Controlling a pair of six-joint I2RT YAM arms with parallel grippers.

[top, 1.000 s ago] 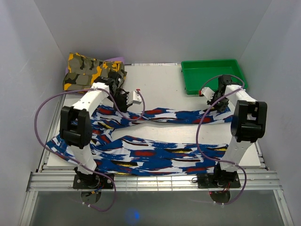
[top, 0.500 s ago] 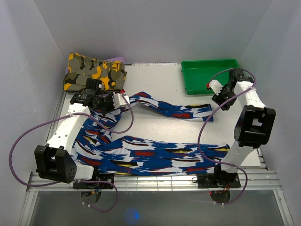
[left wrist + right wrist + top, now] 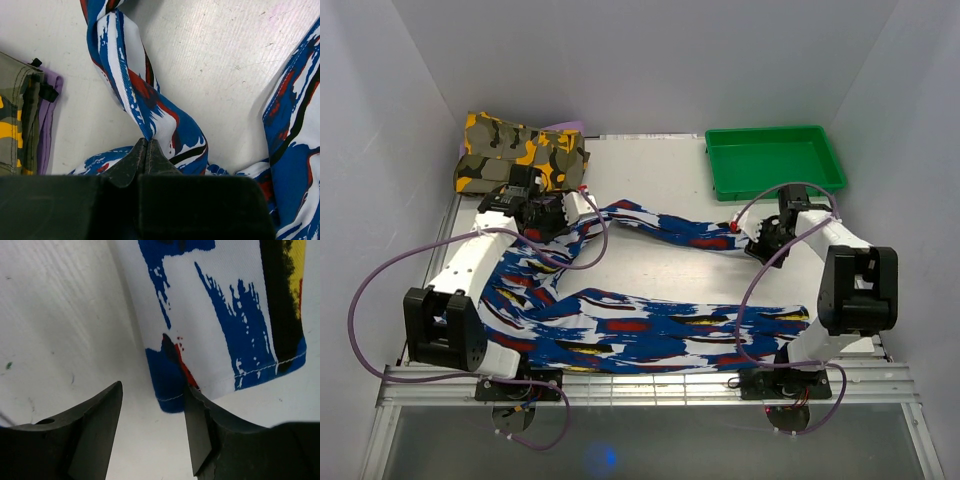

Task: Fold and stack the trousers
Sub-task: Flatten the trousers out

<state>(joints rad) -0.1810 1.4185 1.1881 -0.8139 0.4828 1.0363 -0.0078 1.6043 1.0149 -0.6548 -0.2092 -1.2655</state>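
Observation:
I will next move my left gripper down and outward to the camouflage garment's near edge (image 3: 561,187) (image 3: 31,122) and let go of the twisted fold of the blue trousers, because that edge is below the gripper and outward of it.
The blue streaked trousers (image 3: 650,335) lie spread on the white table, one leg along the front and the other leg (image 3: 680,230) stretched across the middle. My left gripper (image 3: 582,204) is shut on a twisted fold of the trousers (image 3: 145,95) at the back left, its tips (image 3: 146,143) pinched together on the cloth. My right gripper (image 3: 751,241) stands open low over the far leg's hem (image 3: 220,340). The hem's blue corner lies flat on the table between the spread fingers (image 3: 197,425), loose.
A green tray (image 3: 775,160) sits at the back right. A folded yellow, olive and black camouflage garment (image 3: 520,150) lies at the back left, close to my left gripper, with a purple cloth edge (image 3: 50,125) under it. Grey walls close in both sides.
My right gripper has opened and let go of the far leg's hem, then come back down to it. My left gripper dragged that leg leftwards, so its end lies further left.

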